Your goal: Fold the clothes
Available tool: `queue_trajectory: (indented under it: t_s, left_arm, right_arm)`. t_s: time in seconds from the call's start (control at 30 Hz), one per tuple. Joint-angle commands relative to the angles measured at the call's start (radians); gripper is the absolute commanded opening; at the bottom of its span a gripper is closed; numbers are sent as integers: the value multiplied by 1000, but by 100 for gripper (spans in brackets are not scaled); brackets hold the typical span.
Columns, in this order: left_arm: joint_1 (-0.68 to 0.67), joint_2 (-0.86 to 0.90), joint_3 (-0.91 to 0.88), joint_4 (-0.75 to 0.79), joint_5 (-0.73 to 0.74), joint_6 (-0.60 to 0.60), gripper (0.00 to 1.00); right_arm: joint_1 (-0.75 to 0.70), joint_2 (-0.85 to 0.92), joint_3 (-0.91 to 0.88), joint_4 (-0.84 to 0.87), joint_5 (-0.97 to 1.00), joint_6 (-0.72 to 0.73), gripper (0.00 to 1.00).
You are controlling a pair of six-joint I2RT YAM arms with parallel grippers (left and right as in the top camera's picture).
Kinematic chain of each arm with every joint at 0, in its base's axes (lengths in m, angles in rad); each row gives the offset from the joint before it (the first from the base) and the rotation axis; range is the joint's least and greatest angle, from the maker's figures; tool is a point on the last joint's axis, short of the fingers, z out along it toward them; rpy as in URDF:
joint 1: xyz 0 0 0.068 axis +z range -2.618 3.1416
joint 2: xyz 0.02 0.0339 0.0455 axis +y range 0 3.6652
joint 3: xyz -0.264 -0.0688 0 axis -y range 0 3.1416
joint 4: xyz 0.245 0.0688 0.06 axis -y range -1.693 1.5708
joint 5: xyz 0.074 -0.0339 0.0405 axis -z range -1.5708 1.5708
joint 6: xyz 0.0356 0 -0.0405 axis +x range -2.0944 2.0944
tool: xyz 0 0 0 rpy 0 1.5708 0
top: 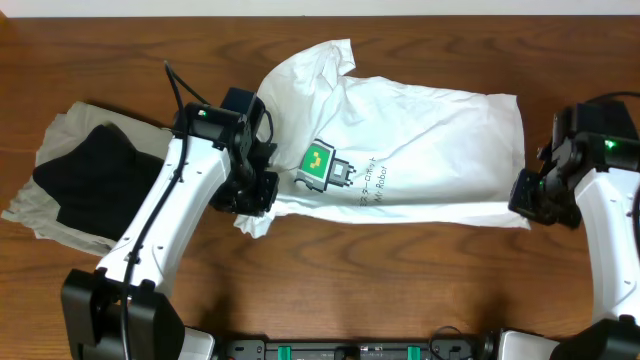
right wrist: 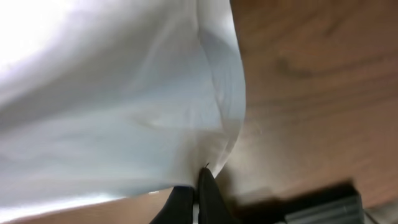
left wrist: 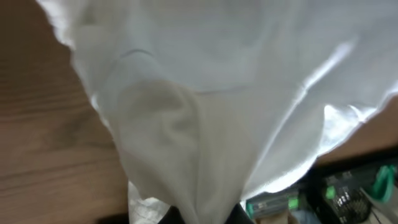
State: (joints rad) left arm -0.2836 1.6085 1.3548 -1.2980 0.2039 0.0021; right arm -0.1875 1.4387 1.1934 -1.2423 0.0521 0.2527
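Note:
The garment's near part still lies unfolded, so the robot's left gripper will next move outward, then down onto the garment beside the green robot print (top: 320, 162), and let go of the garment's corner.
A large white garment (top: 420, 140) with a green robot print (top: 320, 162) lies spread across the middle of the wooden table. My left gripper (top: 250, 192) is shut on its lower left corner; the bunched white fabric (left wrist: 205, 149) fills the left wrist view. My right gripper (top: 535, 200) is shut on its lower right corner, and the right wrist view shows the fingers (right wrist: 198, 196) pinching the white cloth's edge (right wrist: 217, 124). A black garment (top: 95, 170) lies on a beige one (top: 60, 135) at the far left.
Bare wooden table (top: 400, 280) lies in front of the white garment. The arm bases and a green-and-black rail (top: 350, 350) sit at the front edge.

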Motion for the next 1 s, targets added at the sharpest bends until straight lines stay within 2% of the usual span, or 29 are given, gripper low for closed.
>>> queue_trajectory:
  t_s: [0.0,0.17,0.37,0.7,0.73,0.77,0.83,0.87,0.9,0.97]
  left_arm:
    - [1,-2,-6,42,-129,-60,6]
    - [2,-2,-7,219,-224,-86,6]
    - [2,35,-12,378,-228,-49,6]
    - [2,182,-12,414,-227,-44,6]
    - [2,196,-12,414,-227,-44,10]
    - [2,209,-12,418,-227,-44,24]
    - [2,221,-12,426,-228,-45,73]
    - [2,221,-12,432,-229,-45,86]
    - [2,217,-12,443,-232,-49,92]
    - [2,203,-11,459,-263,-60,93]
  right_arm:
    - [-11,8,-11,53,13,12,1]
    - [-11,71,-11,150,26,17,1]
    - [-21,188,-11,217,57,41,1]
    - [-32,314,-11,246,136,110,1]
    - [-32,314,-11,245,140,110,1]
    - [-32,314,-11,245,148,110,1]
    - [-32,314,-11,243,150,110,3]
    - [-32,314,-11,243,150,110,8]
    - [-32,314,-11,244,150,111,12]
    - [-32,311,-10,246,151,118,13]
